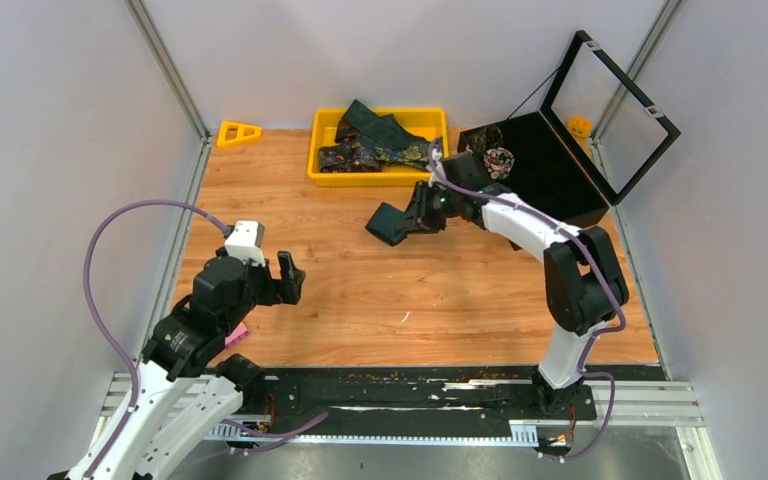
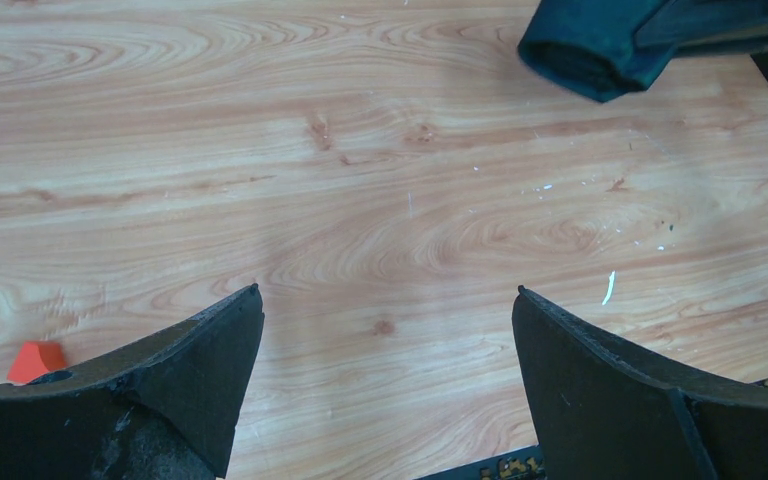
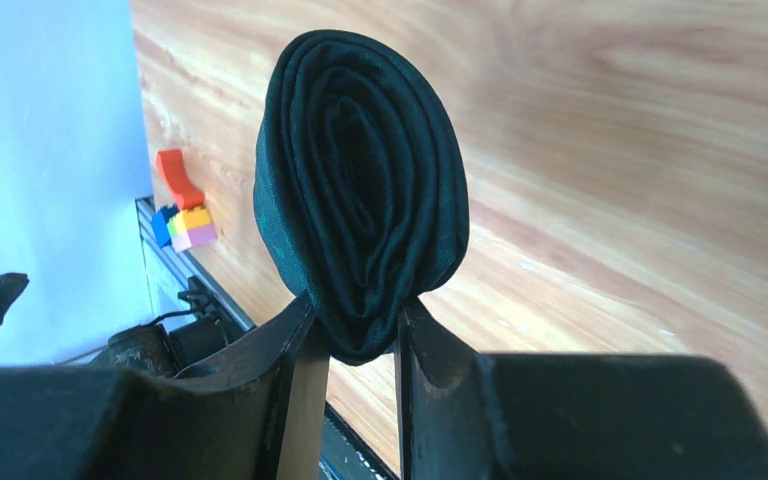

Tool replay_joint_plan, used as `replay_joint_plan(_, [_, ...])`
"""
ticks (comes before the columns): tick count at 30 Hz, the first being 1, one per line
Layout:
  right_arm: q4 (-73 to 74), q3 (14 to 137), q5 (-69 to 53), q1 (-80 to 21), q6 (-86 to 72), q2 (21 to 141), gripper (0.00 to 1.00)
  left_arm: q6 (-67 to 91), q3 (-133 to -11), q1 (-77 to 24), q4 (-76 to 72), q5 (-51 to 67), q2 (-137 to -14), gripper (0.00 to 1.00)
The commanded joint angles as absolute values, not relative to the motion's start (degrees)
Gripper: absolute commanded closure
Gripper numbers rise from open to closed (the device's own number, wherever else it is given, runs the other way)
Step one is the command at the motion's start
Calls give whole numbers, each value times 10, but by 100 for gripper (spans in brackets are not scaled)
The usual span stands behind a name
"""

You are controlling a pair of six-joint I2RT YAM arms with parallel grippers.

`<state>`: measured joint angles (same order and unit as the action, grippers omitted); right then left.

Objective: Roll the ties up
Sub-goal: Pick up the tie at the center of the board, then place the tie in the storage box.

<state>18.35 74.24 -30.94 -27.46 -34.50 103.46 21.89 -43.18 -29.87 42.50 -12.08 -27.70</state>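
The robot's right gripper will swing over the black case next and go down to release, since the free spot beside the rolled ties at the black case's far end lies outward, to the gripper's right in the top view.
A dark teal tie rolled into a tight coil is pinched at its lower end between my right gripper's fingers. From above, that roll hangs over the table's middle, in front of the yellow tray, with the right gripper shut on it. The roll's end also shows at the top right of the left wrist view. More ties, teal and patterned, lie heaped in the tray. My left gripper is open and empty, high over bare wood at the left.
The yellow tray stands at the back centre. A black case with its clear lid raised sits at the back right, with rolled patterned fabric inside. A yellow triangle lies back left. Small coloured blocks sit near the table's edge.
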Motion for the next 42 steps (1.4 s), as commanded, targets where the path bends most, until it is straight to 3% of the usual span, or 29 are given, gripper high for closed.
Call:
replay_joint_plan(1, [235, 772, -306, -218, -300, 990, 100, 207, -433, -297, 406, -108, -290, 0])
replay_joint_plan(11, [313, 800, -304, -63, -250, 940, 100, 207, -432, -297, 405, -106, -286, 0])
replay_joint_plan(19, [330, 865, -236, 31, -243, 951, 100, 208, -432, -297, 405, -107, -284, 0])
replay_joint_plan(42, [344, 1297, -89, 79, -175, 1285, 100, 206, -431, -297, 404, -105, -303, 0])
